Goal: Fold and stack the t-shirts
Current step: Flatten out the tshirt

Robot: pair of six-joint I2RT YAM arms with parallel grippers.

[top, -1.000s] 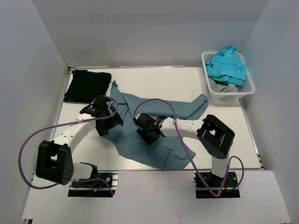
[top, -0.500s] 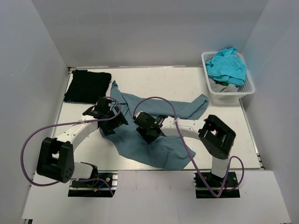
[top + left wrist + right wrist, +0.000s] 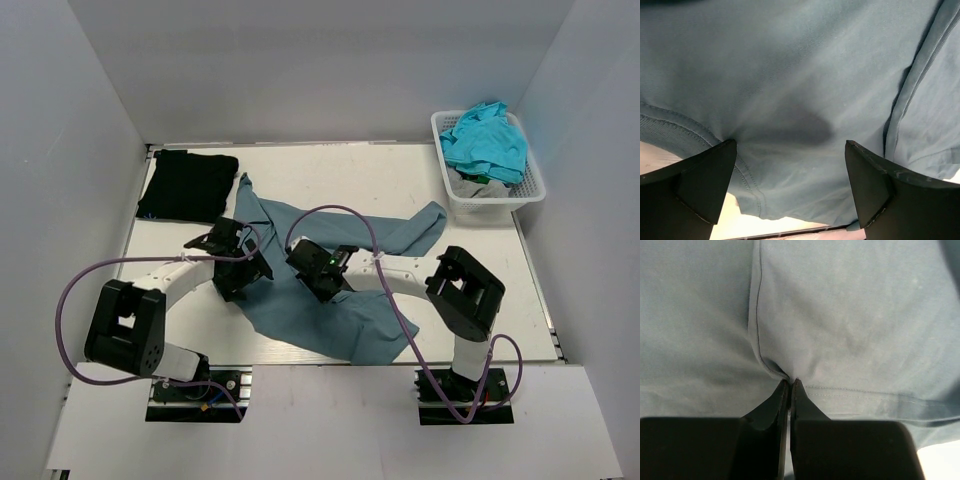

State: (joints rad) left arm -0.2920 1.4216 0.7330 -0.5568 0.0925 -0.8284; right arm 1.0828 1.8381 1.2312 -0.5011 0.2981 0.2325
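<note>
Next, my right gripper lifts the fold of the rumpled blue t-shirt, then draws the fold outward toward the far wall near the basket.
A slate-blue t-shirt (image 3: 335, 325) lies rumpled across the middle of the table. My right gripper (image 3: 320, 280) sits low on its middle. In the right wrist view the right gripper (image 3: 790, 383) is shut on a small fold of the blue t-shirt (image 3: 850, 325) beside a seam. My left gripper (image 3: 246, 272) is at the shirt's left edge. In the left wrist view the left gripper (image 3: 790, 172) is open, and its wide-apart fingers (image 3: 705, 180) straddle the hemmed edge of the blue cloth (image 3: 790, 75). A folded black t-shirt (image 3: 187, 185) lies at the far left corner.
A white lattice basket (image 3: 492, 205) at the far right corner holds bunched turquoise t-shirts (image 3: 487, 140) over something grey. Purple cables loop above both arms. Grey walls close in the white table (image 3: 340, 175) on three sides.
The right gripper has closed from half open onto a fold of the blue t-shirt. The left gripper has come down onto the shirt's left edge, still open.
</note>
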